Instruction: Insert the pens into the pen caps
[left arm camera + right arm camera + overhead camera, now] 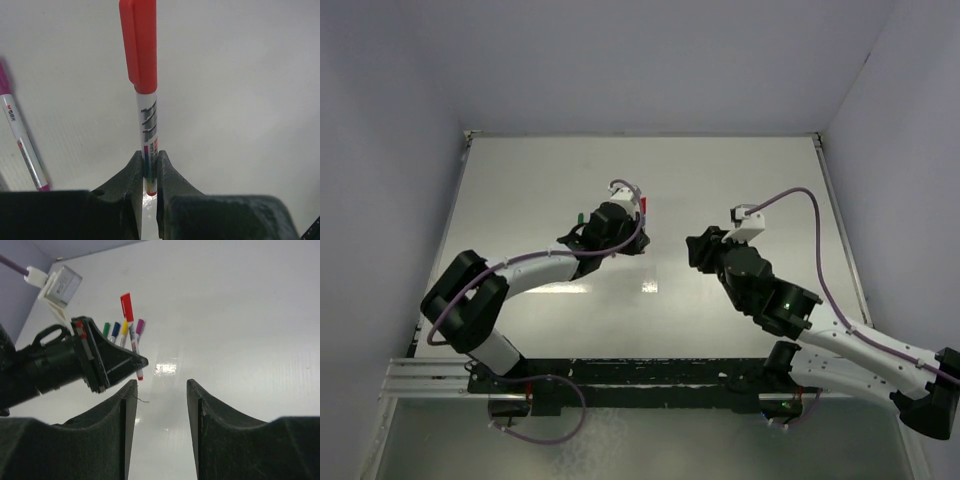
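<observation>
I will lower the red pen with my left gripper toward the table beside the purple pen and release its lower body, since the red pen (645, 208) already has its cap.
My left gripper (149, 157) is shut on the lower end of the red pen (148, 125), which carries its red cap (140, 45) on the far end. In the top view the left gripper (640, 238) is at mid-table with the red pen (645, 208) sticking out beyond it. The purple pen (20, 140) lies on the table to its left. My right gripper (159, 385) is open and empty, facing the left gripper (115, 362) from close by. Behind it lie the green (106, 329), blue (115, 329), yellow (124, 330) and purple (140, 326) pens, side by side.
The white table (740, 180) is walled by grey panels on the left, back and right. The right gripper (692, 250) sits just right of the left one. A purple cable (790, 200) loops over the right wrist. A black rail (640, 375) runs along the near edge.
</observation>
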Available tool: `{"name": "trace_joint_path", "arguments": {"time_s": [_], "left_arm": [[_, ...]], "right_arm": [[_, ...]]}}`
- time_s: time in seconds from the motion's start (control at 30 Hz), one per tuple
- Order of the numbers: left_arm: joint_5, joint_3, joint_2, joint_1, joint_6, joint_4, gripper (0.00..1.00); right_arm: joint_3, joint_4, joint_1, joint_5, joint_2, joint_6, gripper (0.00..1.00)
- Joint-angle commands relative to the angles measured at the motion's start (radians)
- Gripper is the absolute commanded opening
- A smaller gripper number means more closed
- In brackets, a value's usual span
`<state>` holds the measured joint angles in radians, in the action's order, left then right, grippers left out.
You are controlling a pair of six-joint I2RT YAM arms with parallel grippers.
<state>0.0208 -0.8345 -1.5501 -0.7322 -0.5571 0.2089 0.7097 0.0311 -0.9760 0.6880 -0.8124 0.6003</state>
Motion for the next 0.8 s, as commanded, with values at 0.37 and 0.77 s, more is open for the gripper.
{"name": "trace_joint_path", "arguments": {"time_s": [0.37,0.77], "left_arm": [[0.106,-0.335,-0.315,0.069,-0.002,-0.398,0.04],[0.157,-0.394,-0.386,0.068,-0.019,-0.498,0.11]], "right_arm": [[-0.042,0.078,-0.001,0.004,-0.001,0.101,0.46],[-0.050,0.061,-0.001,-0.020,-0.014,0.112,0.46]]}}
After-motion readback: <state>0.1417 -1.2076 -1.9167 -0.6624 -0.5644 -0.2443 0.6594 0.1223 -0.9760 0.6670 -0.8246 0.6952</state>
